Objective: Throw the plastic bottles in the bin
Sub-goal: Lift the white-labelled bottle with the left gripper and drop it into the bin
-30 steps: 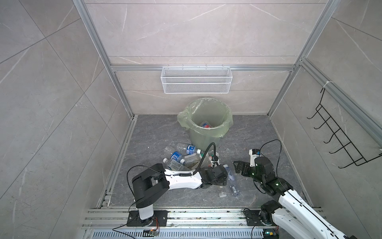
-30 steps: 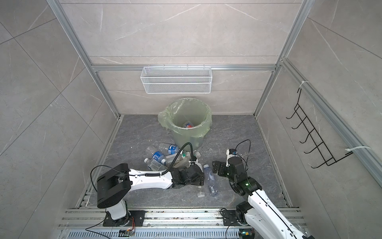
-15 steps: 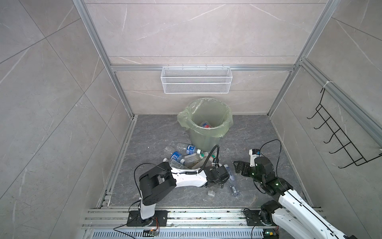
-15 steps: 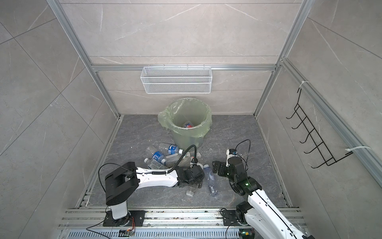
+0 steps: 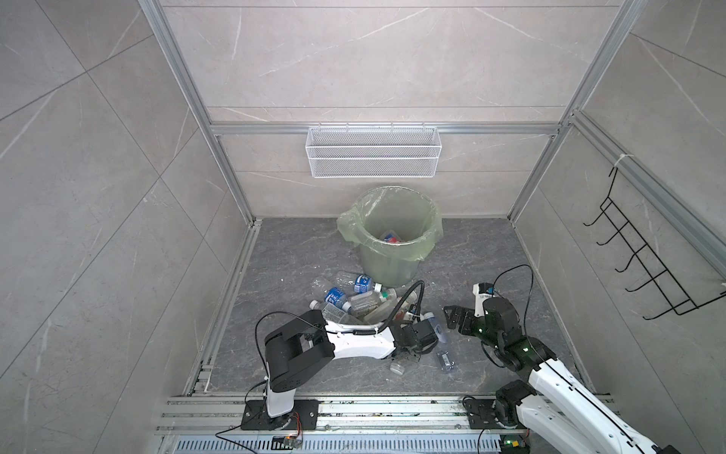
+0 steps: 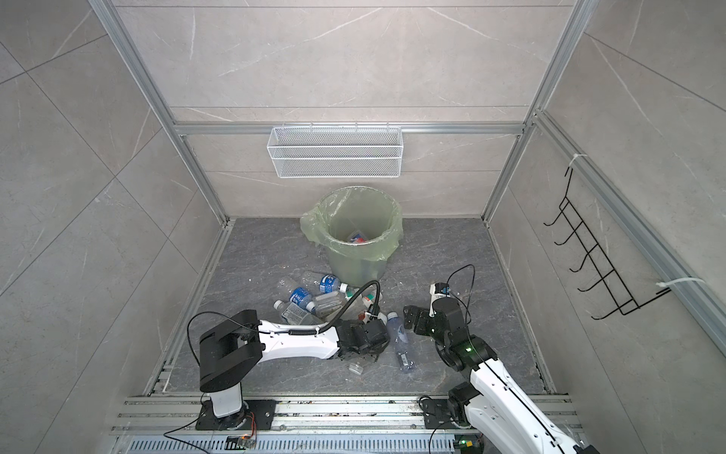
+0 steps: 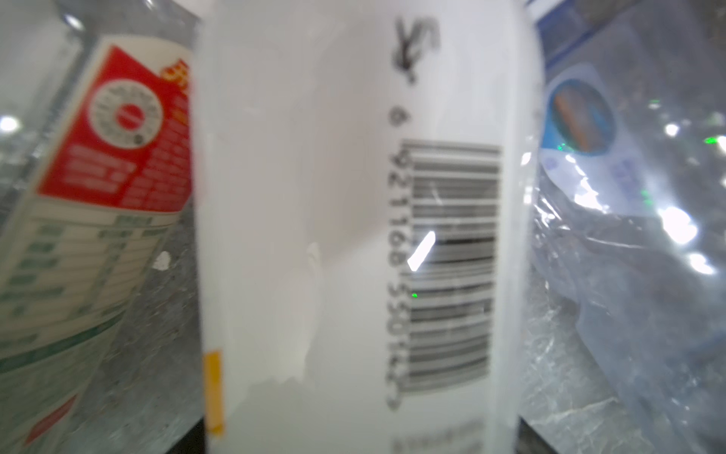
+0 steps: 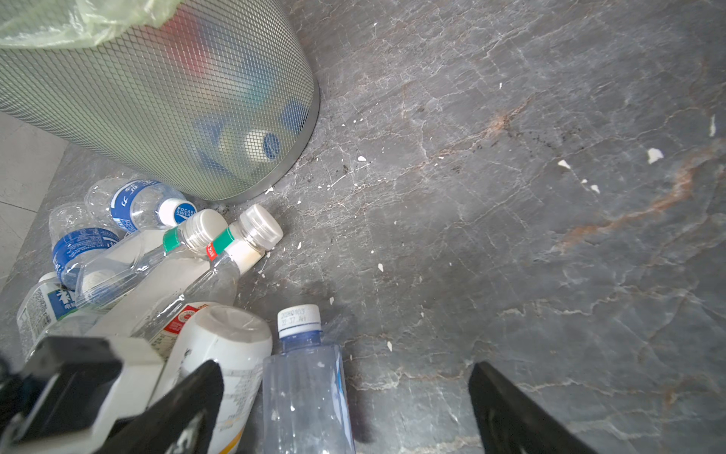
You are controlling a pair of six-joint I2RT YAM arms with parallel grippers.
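Note:
I will next move my left gripper up and outward to the bin's rim and let go of the opaque white bottle, because the bin's opening point(image 5: 399, 217) is higher than the pile.
My left gripper point(image 5: 406, 353) point(image 6: 365, 355) is low on the floor in front of the pile of plastic bottles point(image 5: 353, 298) point(image 6: 314, 300). Its jaws are shut on the opaque white bottle point(image 7: 314, 236) point(image 8: 231, 353), which fills the left wrist view. My right gripper point(image 5: 452, 316) point(image 6: 411, 316) point(image 8: 345, 412) stands open just right of it. A clear bottle with a white cap point(image 8: 306, 385) point(image 5: 442, 346) lies between its fingers, untouched. The bin point(image 5: 387, 263) point(image 6: 355, 263) point(image 8: 157, 98) stands behind the pile with bottles inside.
A white wire mesh basket point(image 5: 373, 157) hangs on the back wall above the bin. A black hook rack point(image 5: 648, 267) is on the right wall. Aluminium rails point(image 5: 353, 408) run along the front edge. Tiled walls close in on three sides.
The left gripper has slid toward the front and its jaws have closed in on the white bottle. The right arm has not moved.

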